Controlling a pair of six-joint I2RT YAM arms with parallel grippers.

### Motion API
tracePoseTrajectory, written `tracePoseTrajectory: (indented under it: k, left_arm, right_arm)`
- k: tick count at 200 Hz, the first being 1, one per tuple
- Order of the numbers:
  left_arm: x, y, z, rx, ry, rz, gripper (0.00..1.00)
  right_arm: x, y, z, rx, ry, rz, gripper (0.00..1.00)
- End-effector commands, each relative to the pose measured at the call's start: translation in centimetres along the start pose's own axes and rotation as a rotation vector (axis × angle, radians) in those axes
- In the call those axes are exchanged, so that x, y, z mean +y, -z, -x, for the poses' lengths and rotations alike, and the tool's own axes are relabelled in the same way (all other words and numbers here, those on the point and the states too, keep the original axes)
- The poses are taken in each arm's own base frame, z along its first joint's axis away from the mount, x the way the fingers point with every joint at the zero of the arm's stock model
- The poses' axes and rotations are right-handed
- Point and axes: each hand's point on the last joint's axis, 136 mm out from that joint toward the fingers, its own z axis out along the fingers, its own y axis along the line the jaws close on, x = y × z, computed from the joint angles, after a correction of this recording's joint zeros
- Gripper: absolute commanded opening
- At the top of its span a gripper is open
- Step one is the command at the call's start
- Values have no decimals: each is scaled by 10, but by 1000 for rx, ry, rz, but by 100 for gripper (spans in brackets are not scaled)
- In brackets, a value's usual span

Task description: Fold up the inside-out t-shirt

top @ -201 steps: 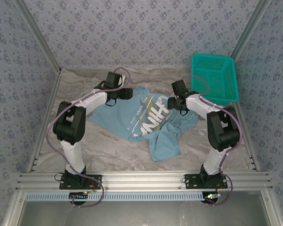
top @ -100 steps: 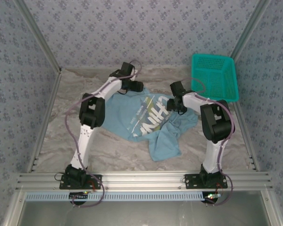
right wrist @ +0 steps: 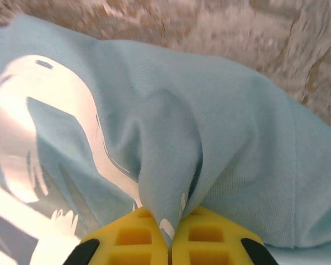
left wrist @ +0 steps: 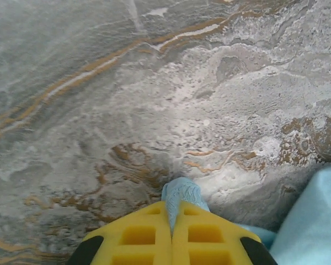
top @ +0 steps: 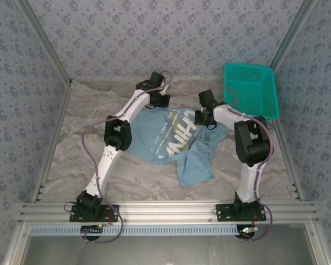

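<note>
The whitish print is still uncovered, so my left gripper will next carry the small tuft back over the cloth to the shirt's near edge (top: 134,152) and release it there.
The t-shirt (top: 179,144) lies crumpled in the middle of the marble table, light blue with a whitish print facing up. My left gripper (top: 160,101) is at its far left edge. In the left wrist view its yellow fingers (left wrist: 138,234) are shut on a small tuft of the shirt's edge (left wrist: 181,193) just above the table. My right gripper (top: 202,117) is at the shirt's far right part. There the yellow fingers (right wrist: 209,234) are shut on a raised fold of the blue cloth (right wrist: 165,160), next to the white print (right wrist: 27,110).
A teal plastic mesh basket (top: 251,91) stands at the back right, close behind the right arm. Patterned walls close in the table (top: 88,154) on three sides. Bare marble shows left of the shirt and in front of it.
The left arm stretched farther back and right to the shirt's far edge. Both grippers went from open to shut on cloth, and the shirt's far edge is slightly bunched and pulled.
</note>
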Motion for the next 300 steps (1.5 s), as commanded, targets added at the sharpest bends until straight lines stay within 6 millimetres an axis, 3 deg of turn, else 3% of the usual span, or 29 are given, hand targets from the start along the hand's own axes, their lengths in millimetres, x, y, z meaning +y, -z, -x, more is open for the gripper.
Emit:
tracePoseTrajectory:
  k: [1,23,42,62,64,65,68,69,78,87,104,121,131,147,162,176,195,217,229,250,271,286,300]
  left_arm:
    - [-6,72,50,-142,2,-54,0]
    - [-5,159,92,-301,-37,-45,0]
    - [-5,242,112,-420,-60,-39,0]
    - [-12,311,102,-465,-80,-41,0]
    - [-10,306,98,-449,-76,-41,0]
    - [-13,316,97,-461,-82,-42,0]
    - [-13,312,92,-443,-82,-44,0]
    - [-16,322,90,-454,-89,-45,0]
    - [-20,331,70,-439,-95,-50,0]
    - [-21,330,43,-423,-82,-60,0]
    - [-22,333,-13,-447,-38,-81,0]
    - [-14,312,-83,-411,23,-66,0]
    - [-7,299,-122,-374,85,-59,0]
    - [3,277,-176,-300,165,-55,0]
    - [12,261,-215,-243,226,-36,0]
    - [13,248,-238,-199,254,-52,0]
    - [16,237,-253,-159,287,-50,0]
    - [16,230,-257,-148,309,-49,0]
    - [16,227,-260,-138,305,-30,4]
    - [23,233,-262,-151,270,88,33]
    - [14,255,-244,-291,124,208,57]
    - [-10,261,-233,-391,-18,225,70]
    - [-48,250,-223,-429,-139,93,74]
  right_arm:
    - [15,74,73,-258,107,9,0]
    - [28,137,112,-440,194,-19,0]
    - [41,189,127,-567,269,-31,0]
    - [51,228,113,-651,342,-71,0]
    - [52,233,110,-660,347,-71,0]
    - [52,232,108,-659,351,-73,0]
    - [53,235,101,-662,358,-72,0]
    - [53,235,99,-662,359,-73,1]
    - [54,238,76,-655,373,-74,3]
    - [54,243,49,-644,361,-55,5]
    - [46,217,-26,-526,305,4,19]
    - [34,189,-98,-375,190,81,39]
    - [28,179,-130,-302,147,123,47]
    - [21,178,-150,-262,128,142,56]
    - [27,187,-147,-283,122,191,62]
    - [34,187,-144,-284,128,223,65]
    - [43,169,-150,-205,143,229,67]
    - [50,146,-152,-94,136,173,70]
    - [52,134,-164,-20,157,146,72]
    - [47,122,-185,67,140,129,72]
    - [35,124,-207,133,81,143,71]
    - [32,127,-210,145,30,181,71]
    - [24,127,-208,161,-37,205,71]
